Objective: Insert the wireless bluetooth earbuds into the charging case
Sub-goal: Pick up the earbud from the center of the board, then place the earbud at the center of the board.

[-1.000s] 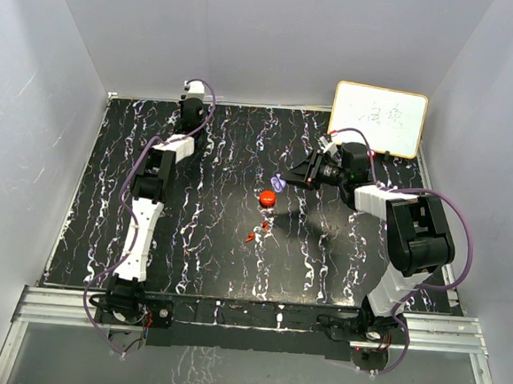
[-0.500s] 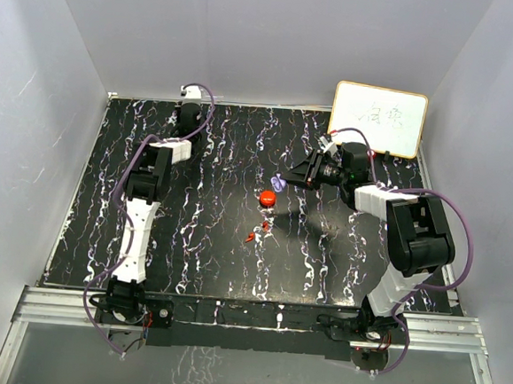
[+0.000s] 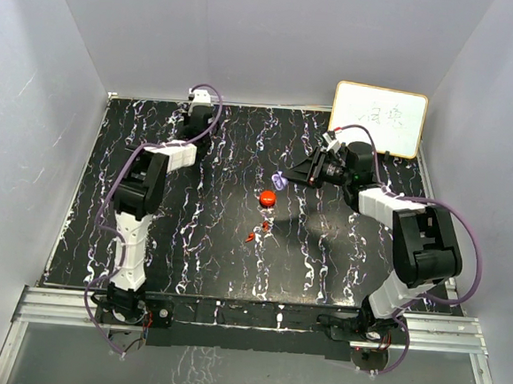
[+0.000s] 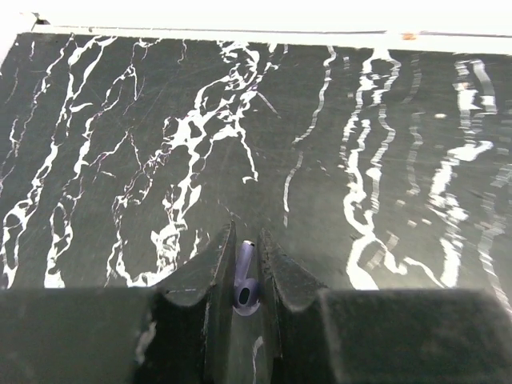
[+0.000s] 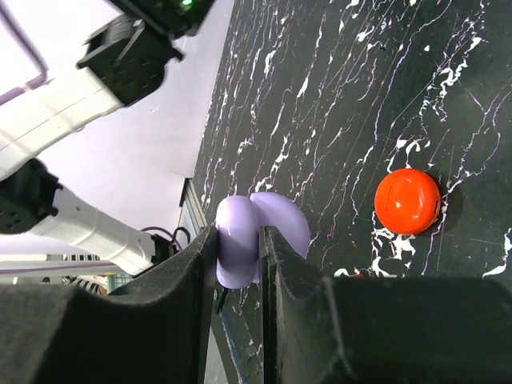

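Note:
The bare tabletop beside the red case is clear, so my left gripper will next move the lavender earbud (image 4: 246, 276) back and down there, turning, and release it.
A lavender earbud (image 4: 246, 276) sits pinched between the fingers of my left gripper (image 4: 246, 240), stem pointing out over the marbled table. Seen from the top, that gripper (image 3: 192, 123) hangs near the table's far left edge. Over the table's middle, my right gripper (image 5: 238, 236) is shut on the open lavender charging case (image 5: 260, 232), which also shows in the top view (image 3: 279, 181). A round red case (image 3: 268, 196) lies shut on the table just below it. Two tiny red earbuds (image 3: 264, 226) (image 3: 251, 237) lie nearer the front.
A white board (image 3: 378, 119) leans at the back right corner. Grey walls enclose the table on three sides. In the right wrist view the red case (image 5: 407, 201) lies to the right of the jaws, and the left arm (image 5: 72, 104) crosses the upper left.
My left gripper has closed on the lavender earbud and its arm has risen at the elbow. The right gripper with the case has shifted slightly up.

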`<state>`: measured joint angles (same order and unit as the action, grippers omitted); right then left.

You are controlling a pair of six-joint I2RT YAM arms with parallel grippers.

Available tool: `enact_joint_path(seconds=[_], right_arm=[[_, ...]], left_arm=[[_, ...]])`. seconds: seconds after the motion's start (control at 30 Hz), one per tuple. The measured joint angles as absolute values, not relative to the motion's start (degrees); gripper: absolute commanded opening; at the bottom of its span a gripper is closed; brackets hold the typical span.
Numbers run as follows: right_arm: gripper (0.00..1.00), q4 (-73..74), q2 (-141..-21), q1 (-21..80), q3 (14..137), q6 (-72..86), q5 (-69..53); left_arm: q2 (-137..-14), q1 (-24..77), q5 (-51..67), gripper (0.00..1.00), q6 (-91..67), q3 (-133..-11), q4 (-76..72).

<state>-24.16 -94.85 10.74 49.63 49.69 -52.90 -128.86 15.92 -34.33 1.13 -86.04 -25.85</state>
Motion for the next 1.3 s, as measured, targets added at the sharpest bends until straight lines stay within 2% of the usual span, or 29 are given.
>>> enact_joint_path(seconds=[0.4,0.53,0.8,1.1,1.3], right_arm=[[0.00,-22.5,-92.0,10.7,47.0,47.8,-52.5],[0.00,-21.5,-90.3,10.7,46.8,46.7,-51.9],[0.00,-18.4,-86.6,10.1,45.2,44.8,-49.8],[0.00,-14.9,-84.5,9.3,45.2,42.5,-47.8],[0.00,-13.3,-84.2,8.7,45.1,41.3,-47.4]], left_arm=[[-98.7,23.5,-30.8,0.00,-10.9,-79.9,1.3],[-92.6,25.5,-29.4,0.00,-14.0,-79.7,11.8],[-90.3,28.9,-28.1,0.00,-18.1,-79.7,30.3],[-89.9,30.9,-26.8,0.00,-21.1,-80.0,41.8],[-96.1,34.7,-28.9,0.00,-22.8,-84.1,49.1]])
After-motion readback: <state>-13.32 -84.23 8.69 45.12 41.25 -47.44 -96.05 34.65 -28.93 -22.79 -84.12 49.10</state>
